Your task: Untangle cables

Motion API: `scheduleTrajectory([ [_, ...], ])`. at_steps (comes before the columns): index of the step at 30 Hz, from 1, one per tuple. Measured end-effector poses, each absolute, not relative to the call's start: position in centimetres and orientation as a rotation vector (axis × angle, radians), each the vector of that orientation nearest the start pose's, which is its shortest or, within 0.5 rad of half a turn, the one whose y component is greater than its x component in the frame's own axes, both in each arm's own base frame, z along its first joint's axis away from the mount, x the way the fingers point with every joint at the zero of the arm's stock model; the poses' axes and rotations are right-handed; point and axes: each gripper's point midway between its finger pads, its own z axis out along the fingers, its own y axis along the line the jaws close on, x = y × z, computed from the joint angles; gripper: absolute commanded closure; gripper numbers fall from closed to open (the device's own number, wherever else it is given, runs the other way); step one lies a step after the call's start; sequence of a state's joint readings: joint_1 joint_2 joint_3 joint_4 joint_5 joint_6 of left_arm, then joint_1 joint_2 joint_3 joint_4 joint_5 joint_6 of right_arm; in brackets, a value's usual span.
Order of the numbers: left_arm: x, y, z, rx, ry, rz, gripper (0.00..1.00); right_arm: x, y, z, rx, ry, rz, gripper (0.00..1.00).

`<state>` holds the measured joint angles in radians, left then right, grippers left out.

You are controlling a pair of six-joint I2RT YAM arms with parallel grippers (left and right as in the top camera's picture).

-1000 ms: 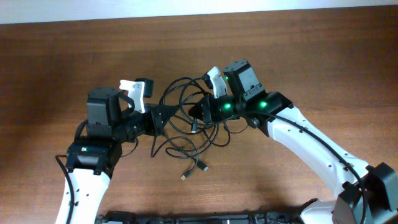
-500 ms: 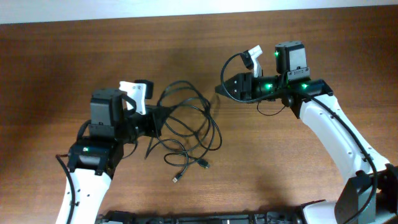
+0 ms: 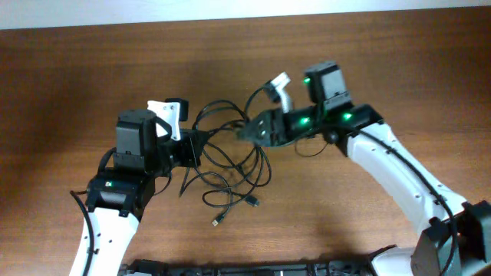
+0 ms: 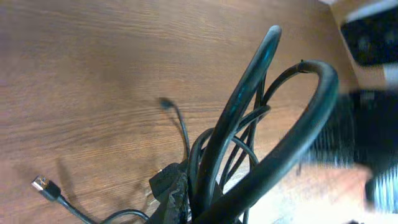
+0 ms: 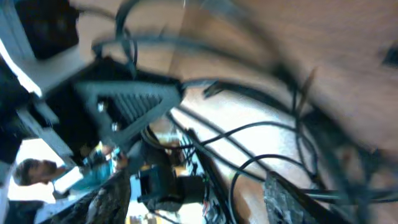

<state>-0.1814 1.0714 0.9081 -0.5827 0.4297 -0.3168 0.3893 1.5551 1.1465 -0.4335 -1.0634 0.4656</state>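
My left gripper shifts to the right in the overhead view next, over the tangled loops, and releases the bundle, since several cords sit bunched in its fingers.
The cables are thin black cords lying in tangled loops on the table between the two arms, with two plug ends trailing toward the front. My left gripper is shut on a bundle of the cords at the tangle's left edge. In the left wrist view the cables rise in arcs from its jaws. My right gripper is open at the tangle's upper right. In the blurred right wrist view, cords cross between its spread fingers, and I cannot tell whether they touch.
The wooden table runs out to the left and right, with a white strip beyond its far edge. A loose plug lies in front and slightly to the right of the left gripper's bundle. The right arm's white link slants off to the lower right. The left arm's base sits at the front left.
The right gripper opened, swung away up and to the right, then came back left to the tangle. The loops slackened and spread out. The left gripper held its grip in place.
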Motion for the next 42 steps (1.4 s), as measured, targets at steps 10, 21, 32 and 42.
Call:
scheduleTrajectory([
  [10,29.0,-14.0,20.7,0.01,2.375,-0.795,1.0,31.0,29.5,21.1,-0.265,2.448,1.481,0.39],
  [21,28.4,-17.9,22.4,0.11,2.311,-0.89,1.0,32.2,29.6,19.7,-0.098,2.495,1.318,0.96],
  [32,28.7,-12.6,18.7,-0.055,2.436,-0.476,1.0,31.8,28.1,21.5,-0.128,2.474,1.554,0.96],
  [42,28.3,-14.0,19.0,0.135,2.417,-0.522,1.0,35.3,22.7,21.7,-0.026,2.4,1.511,0.89],
])
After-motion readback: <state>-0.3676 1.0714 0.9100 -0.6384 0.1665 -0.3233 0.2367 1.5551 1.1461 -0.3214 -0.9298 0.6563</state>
